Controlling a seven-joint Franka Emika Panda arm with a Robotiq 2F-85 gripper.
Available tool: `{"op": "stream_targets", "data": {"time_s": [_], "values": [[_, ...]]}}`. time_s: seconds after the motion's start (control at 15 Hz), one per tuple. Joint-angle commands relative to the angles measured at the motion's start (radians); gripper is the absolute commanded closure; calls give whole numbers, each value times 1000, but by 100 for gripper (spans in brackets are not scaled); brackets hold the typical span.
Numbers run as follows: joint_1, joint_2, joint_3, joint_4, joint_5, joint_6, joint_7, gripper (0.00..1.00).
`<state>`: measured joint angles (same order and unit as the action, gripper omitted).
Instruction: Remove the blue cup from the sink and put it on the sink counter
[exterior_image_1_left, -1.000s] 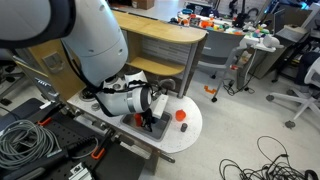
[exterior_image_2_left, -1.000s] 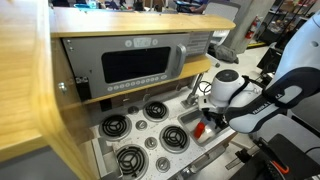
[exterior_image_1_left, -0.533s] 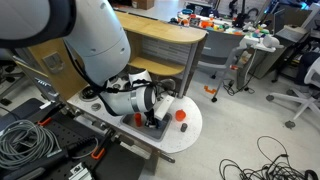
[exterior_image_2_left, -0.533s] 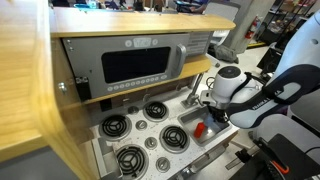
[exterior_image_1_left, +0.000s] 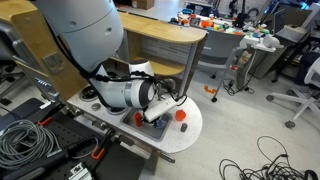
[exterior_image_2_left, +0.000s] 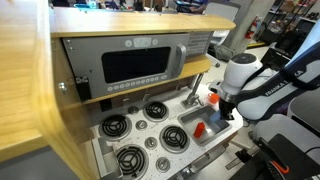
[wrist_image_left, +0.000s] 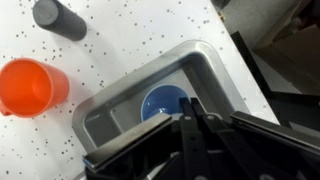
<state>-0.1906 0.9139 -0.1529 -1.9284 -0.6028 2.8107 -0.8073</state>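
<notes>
Next, my gripper will rise out of the basin, carry the blue cup (wrist_image_left: 160, 102) over to the white counter beyond the sink's end (wrist_image_left: 185, 25), lower it and release, since that counter has free room beside the orange cup and the dark grey cylinder.
In the wrist view the blue cup (wrist_image_left: 160, 102) hangs from my gripper over the grey sink (wrist_image_left: 108, 112) and I look down into it. My gripper (wrist_image_left: 191, 108) is shut, its two dark fingers pressed together with their tips at the cup's right rim, pinching the wall. The cup is still within the basin. In both exterior views the gripper (exterior_image_1_left: 153, 116) (exterior_image_2_left: 226, 108) hangs over the sink of the toy kitchen, and in the first the cup shows under it.
An orange cup (wrist_image_left: 30, 85) (exterior_image_1_left: 181, 115) stands on the speckled white counter (wrist_image_left: 130, 35) beside the sink, and a dark cylinder (wrist_image_left: 58, 18) lies further off. Stove burners (exterior_image_2_left: 130, 125) and a microwave (exterior_image_2_left: 135, 65) adjoin the sink. Cables (exterior_image_1_left: 25, 140) lie near the counter.
The jaws have gone from half open to shut at the cup's rim. The wrist has swung and lifted slightly over the sink.
</notes>
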Motion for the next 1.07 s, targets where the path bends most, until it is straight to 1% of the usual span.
{"op": "stream_targets", "data": {"time_s": [0.0,0.27,0.4,0.6,0.8,1.0], "values": [[-11,-165,-9,-149,62,-17,102,99],[-13,-249,-62,-191,96,-29,231,99],[-13,-257,-94,-171,106,-52,299,99],[-5,-217,-148,-100,105,-113,417,99],[-1,-175,-178,-37,116,-208,528,99],[-4,-142,-166,20,152,-351,619,99]]}}
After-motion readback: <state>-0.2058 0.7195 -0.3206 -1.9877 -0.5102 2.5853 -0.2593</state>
